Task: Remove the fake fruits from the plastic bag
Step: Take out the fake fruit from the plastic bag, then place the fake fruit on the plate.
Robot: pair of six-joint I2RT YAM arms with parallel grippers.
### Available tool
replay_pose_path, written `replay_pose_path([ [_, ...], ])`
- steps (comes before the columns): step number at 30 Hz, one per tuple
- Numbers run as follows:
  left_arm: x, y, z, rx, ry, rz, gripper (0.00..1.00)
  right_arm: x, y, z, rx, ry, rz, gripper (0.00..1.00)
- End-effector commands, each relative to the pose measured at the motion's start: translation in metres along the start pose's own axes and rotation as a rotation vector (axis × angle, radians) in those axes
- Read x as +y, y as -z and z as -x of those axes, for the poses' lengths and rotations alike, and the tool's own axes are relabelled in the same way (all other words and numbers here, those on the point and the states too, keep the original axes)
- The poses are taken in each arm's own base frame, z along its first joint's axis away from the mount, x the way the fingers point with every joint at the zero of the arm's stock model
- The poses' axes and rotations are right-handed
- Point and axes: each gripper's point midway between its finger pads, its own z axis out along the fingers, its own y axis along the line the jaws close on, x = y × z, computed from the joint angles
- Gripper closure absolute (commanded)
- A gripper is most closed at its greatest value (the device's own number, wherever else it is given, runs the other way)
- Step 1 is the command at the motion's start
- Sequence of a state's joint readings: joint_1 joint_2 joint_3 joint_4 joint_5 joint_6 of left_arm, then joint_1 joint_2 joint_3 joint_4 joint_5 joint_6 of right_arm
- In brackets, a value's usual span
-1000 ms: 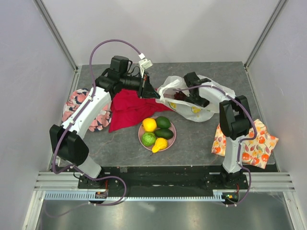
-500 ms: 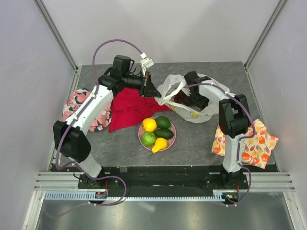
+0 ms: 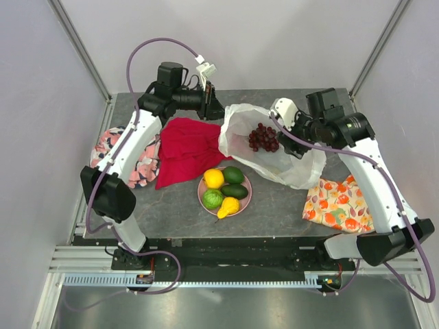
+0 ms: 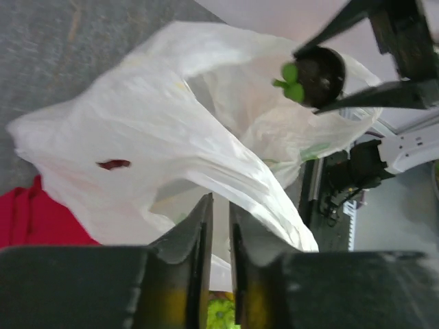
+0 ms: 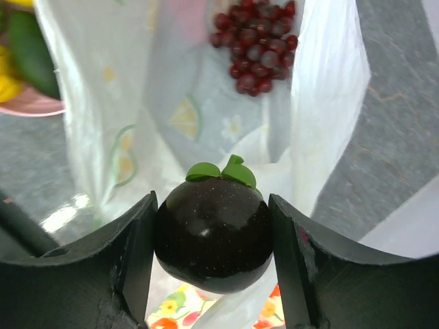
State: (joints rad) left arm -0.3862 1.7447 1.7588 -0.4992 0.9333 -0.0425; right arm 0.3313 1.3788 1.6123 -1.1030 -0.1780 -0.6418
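Fruits are already on the pink plate, so my right gripper needs to move back and to the left in the top view, over the middle of the plate, to let go.
The plastic bag lies open right of centre, with a dark red grape bunch inside it. My right gripper hangs over the bag's mouth, shut on a round dark purple fruit with green leaves. My left gripper is at the bag's raised left rim. Its jaws stand a narrow slit apart, and white plastic shows beyond the slit. A pink plate holds a yellow apple, a bumpy green fruit, two avocados and a pear.
A red cloth lies left of the bag, under the left arm. A pink floral cloth sits at the left edge of the table. A fruit-printed orange cloth lies at the right, partly under the bag.
My right gripper has risen out of the bag to the right with the dark fruit in it. The bag has spread wider. My left jaws have parted slightly.
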Motion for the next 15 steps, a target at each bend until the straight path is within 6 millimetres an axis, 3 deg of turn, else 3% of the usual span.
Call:
replay_pose_path([
  [1, 0.009, 0.021, 0.035, -0.079, -0.05, 0.081, 0.6, 0.045, 0.025, 0.008, -0.087, -0.011, 0.165, 0.47],
  [5, 0.016, 0.045, 0.04, -0.105, -0.083, 0.169, 0.52, 0.084, 0.028, 0.03, -0.15, 0.038, 0.273, 0.45],
  [6, 0.015, 0.049, 0.04, -0.108, -0.089, 0.183, 0.52, 0.107, 0.024, 0.034, -0.147, 0.089, 0.335, 0.45],
  [9, 0.012, 0.07, 0.041, -0.124, -0.11, 0.233, 0.51, 0.149, 0.007, 0.035, -0.133, 0.193, 0.455, 0.45],
  [15, 0.007, 0.113, 0.037, -0.157, -0.137, 0.326, 0.49, 0.179, -0.045, 0.033, -0.119, 0.313, 0.547, 0.45],
])
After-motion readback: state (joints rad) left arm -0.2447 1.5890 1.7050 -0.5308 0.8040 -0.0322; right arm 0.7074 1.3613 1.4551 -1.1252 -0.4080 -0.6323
